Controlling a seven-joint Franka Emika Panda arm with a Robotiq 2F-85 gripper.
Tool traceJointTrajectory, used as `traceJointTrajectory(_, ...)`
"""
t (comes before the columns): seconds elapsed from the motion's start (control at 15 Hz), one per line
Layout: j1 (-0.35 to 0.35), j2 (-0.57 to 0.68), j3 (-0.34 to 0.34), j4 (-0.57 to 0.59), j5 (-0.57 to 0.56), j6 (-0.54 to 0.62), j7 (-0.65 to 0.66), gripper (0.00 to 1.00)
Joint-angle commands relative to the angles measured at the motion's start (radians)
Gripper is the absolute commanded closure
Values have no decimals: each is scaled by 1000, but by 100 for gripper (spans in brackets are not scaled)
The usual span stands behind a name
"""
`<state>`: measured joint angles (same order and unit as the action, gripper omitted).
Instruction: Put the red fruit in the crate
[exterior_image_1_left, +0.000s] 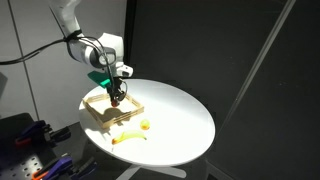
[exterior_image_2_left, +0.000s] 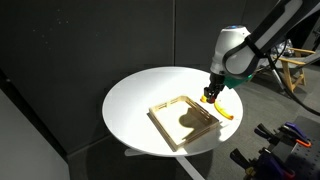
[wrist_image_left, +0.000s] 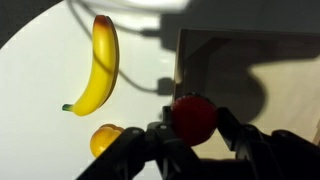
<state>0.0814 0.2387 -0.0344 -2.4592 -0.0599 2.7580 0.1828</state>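
Note:
My gripper shifts right in the wrist view next, clear of the crate's side, and lowers to release.
The red fruit (wrist_image_left: 193, 115), small and round, sits clamped between the dark fingers of my gripper (wrist_image_left: 193, 126) in the wrist view. It hangs over the near wall of the light-wood crate (wrist_image_left: 179, 60), whose shadowed floor lies just beyond it. In both exterior views the gripper (exterior_image_1_left: 116, 97) (exterior_image_2_left: 210, 97) points down over one edge of the crate (exterior_image_1_left: 100, 112) (exterior_image_2_left: 172, 128) on the round white table (exterior_image_1_left: 185, 125).
A yellow banana (wrist_image_left: 97, 65) (exterior_image_1_left: 130, 137) (exterior_image_2_left: 227, 110) lies on the table beside the crate. A small yellow-orange fruit (wrist_image_left: 105, 139) (exterior_image_1_left: 146, 125) sits close to it. The table is round, with its edge near the crate.

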Motion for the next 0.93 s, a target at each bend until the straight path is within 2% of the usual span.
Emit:
traceJointTrajectory(0.0, 21, -25, 8, 30, -12, -77, 28, 76)
traceJointTrajectory(0.33, 44, -1, 36, 75, -6, -128, 38, 76)
traceJointTrajectory(0.87, 74, 102, 75, 134, 12, -87, 52, 76)
